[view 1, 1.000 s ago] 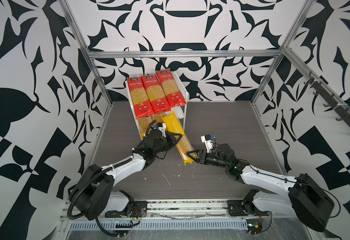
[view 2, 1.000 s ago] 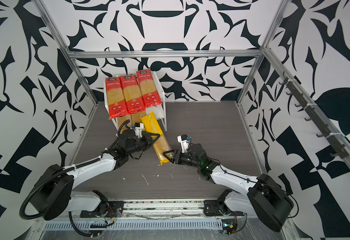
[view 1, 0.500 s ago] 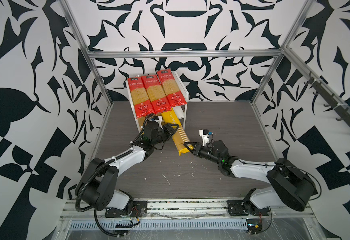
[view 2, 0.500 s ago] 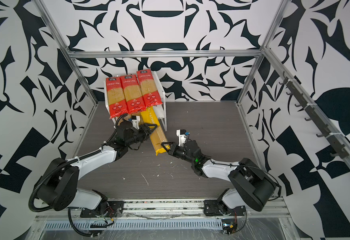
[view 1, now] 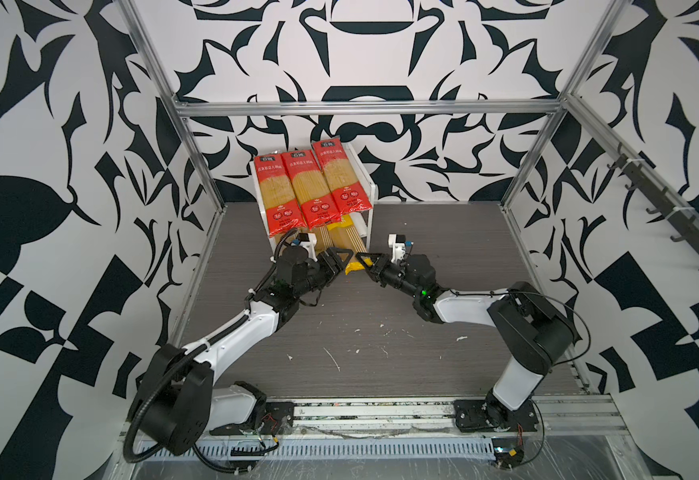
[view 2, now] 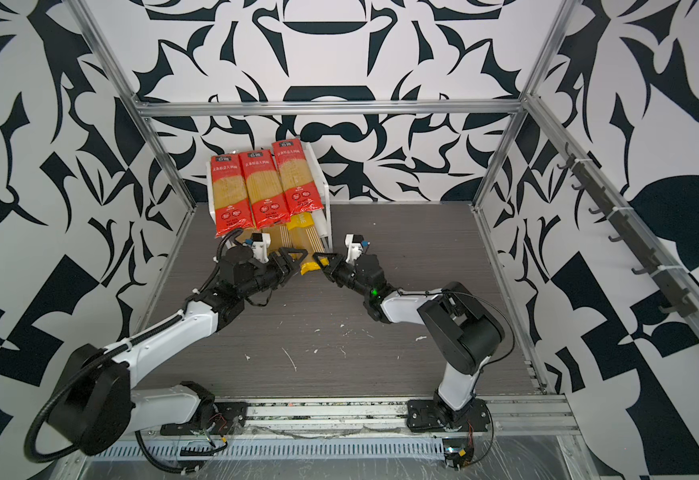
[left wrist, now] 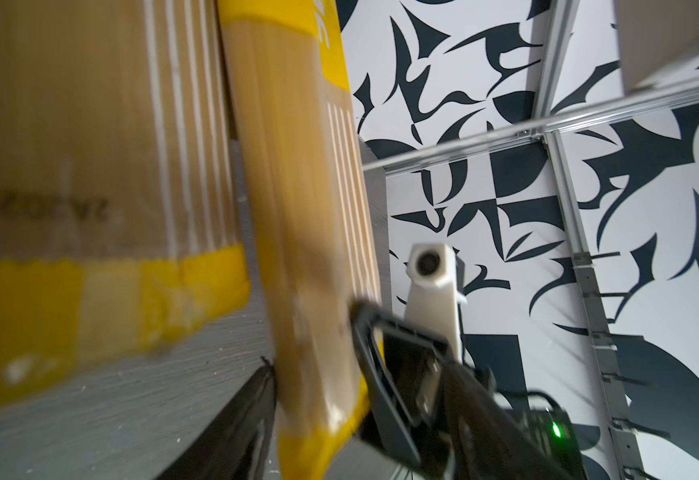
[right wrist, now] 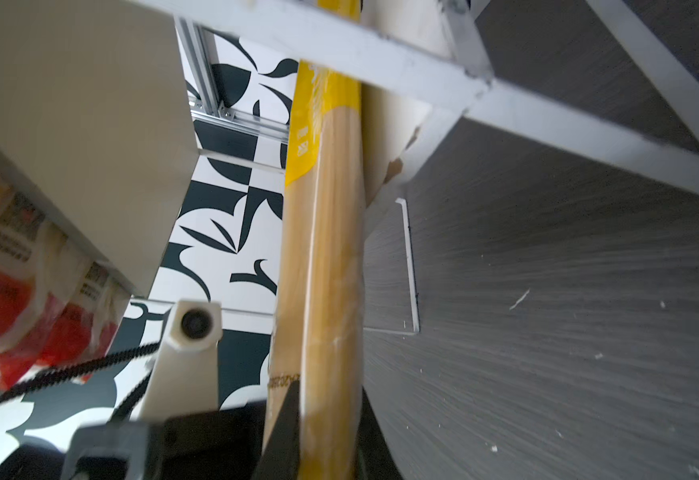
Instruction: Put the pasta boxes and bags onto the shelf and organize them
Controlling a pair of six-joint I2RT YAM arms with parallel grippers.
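Observation:
The right gripper pushes the slanted yellow pack outward next, deeper into the shelf's lower level [view 1: 360, 226] [right wrist: 399, 132], and lets go, as the pack's near end sticks out over the table.
Three red pasta bags [view 1: 310, 187] [view 2: 260, 187] lie side by side on the top board of the white shelf [view 1: 370, 195] [view 2: 326, 195]. Yellow packs [view 1: 327, 241] [view 2: 281, 243] lie on its lower tier. One more yellow pack [view 1: 356, 249] [view 2: 312, 253] [left wrist: 298, 208] [right wrist: 323, 249] runs slanted into that tier, its near end sticking out over the table. My right gripper [view 1: 363, 262] [view 2: 318, 262] [right wrist: 325, 419] is shut on that near end. My left gripper [view 1: 339, 261] [view 2: 291, 257] stands open beside the pack, one finger [left wrist: 248, 419] against its side.
White scraps [view 1: 331, 357] lie scattered on the dark table in front of the arms. An aluminium post [view 1: 198, 166] stands just left of the shelf. A rail of hooks [view 1: 663, 203] runs along the right wall. The two grippers nearly touch at the pack's end.
The yellow pack has slid from the table farther into the lower tier. My right gripper has shut on its near end, and my left gripper has let go and opened.

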